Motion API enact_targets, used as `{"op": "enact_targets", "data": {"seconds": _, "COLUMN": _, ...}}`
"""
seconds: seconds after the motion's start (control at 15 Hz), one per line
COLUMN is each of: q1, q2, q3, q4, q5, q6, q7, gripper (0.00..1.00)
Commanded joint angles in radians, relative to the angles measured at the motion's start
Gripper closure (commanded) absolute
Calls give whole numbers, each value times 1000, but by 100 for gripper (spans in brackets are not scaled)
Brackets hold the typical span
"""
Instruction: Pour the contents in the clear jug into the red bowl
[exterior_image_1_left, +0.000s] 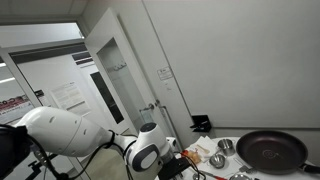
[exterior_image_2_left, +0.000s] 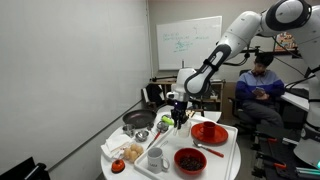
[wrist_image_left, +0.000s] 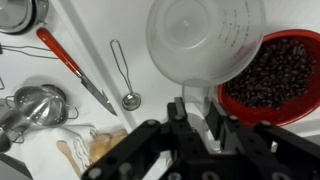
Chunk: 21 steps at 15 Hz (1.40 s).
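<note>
The clear jug (wrist_image_left: 205, 40) in my gripper looks empty. I need to lower it next onto the white tray beside the red bowl full of beans and let go of the jug's handle.
In the wrist view my gripper (wrist_image_left: 197, 108) is shut on the handle of the clear jug (wrist_image_left: 205, 40). The jug has measuring marks on its wall and looks empty inside. Its body overlaps the left rim of the red bowl (wrist_image_left: 285, 70), which is filled with dark beans. In an exterior view the gripper (exterior_image_2_left: 179, 114) hangs low over the round white table (exterior_image_2_left: 225, 155), next to a red dish (exterior_image_2_left: 209, 133). A red bowl with dark contents (exterior_image_2_left: 190, 160) stands nearer the table's front. The bowl with dark contents is the one in the wrist view.
A red-handled utensil (wrist_image_left: 70, 62), a small metal spoon (wrist_image_left: 130, 100) and a metal cup (wrist_image_left: 38, 103) lie left of the jug. A black pan (exterior_image_2_left: 138, 121) (exterior_image_1_left: 270, 150), a white mug (exterior_image_2_left: 157, 158) and food items (exterior_image_2_left: 128, 153) share the table. A seated person (exterior_image_2_left: 258, 85) is behind.
</note>
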Motion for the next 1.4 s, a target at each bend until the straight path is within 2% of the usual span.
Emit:
{"op": "enact_targets", "data": {"seconds": 0.0, "q1": -72, "q2": 22, "q3": 76, "q4": 38, "q5": 24, "q6": -41, "q7": 5, "gripper": 92}}
{"op": "enact_targets", "data": {"seconds": 1.0, "q1": -92, "q2": 36, "q3": 90, "q4": 48, "q5": -2, "q6": -32, "q7": 20, "gripper": 92}}
{"op": "enact_targets", "data": {"seconds": 1.13, "q1": -102, "q2": 38, "q3": 102, "q4": 52, "q5": 15, "q6": -42, "q7": 13, "gripper": 92}}
{"op": "enact_targets", "data": {"seconds": 1.2, "q1": -129, "q2": 44, "q3": 135, "q4": 57, "q5": 59, "q6": -51, "q7": -10, "gripper": 91}}
{"op": "enact_targets", "data": {"seconds": 1.27, "q1": -101, "q2": 27, "q3": 101, "q4": 32, "q5": 8, "q6": -31, "q7": 9, "gripper": 74}}
{"op": "enact_targets", "data": {"seconds": 1.33, "q1": -109, "q2": 29, "q3": 112, "q4": 33, "q5": 23, "q6": -31, "q7": 7, "gripper": 74}}
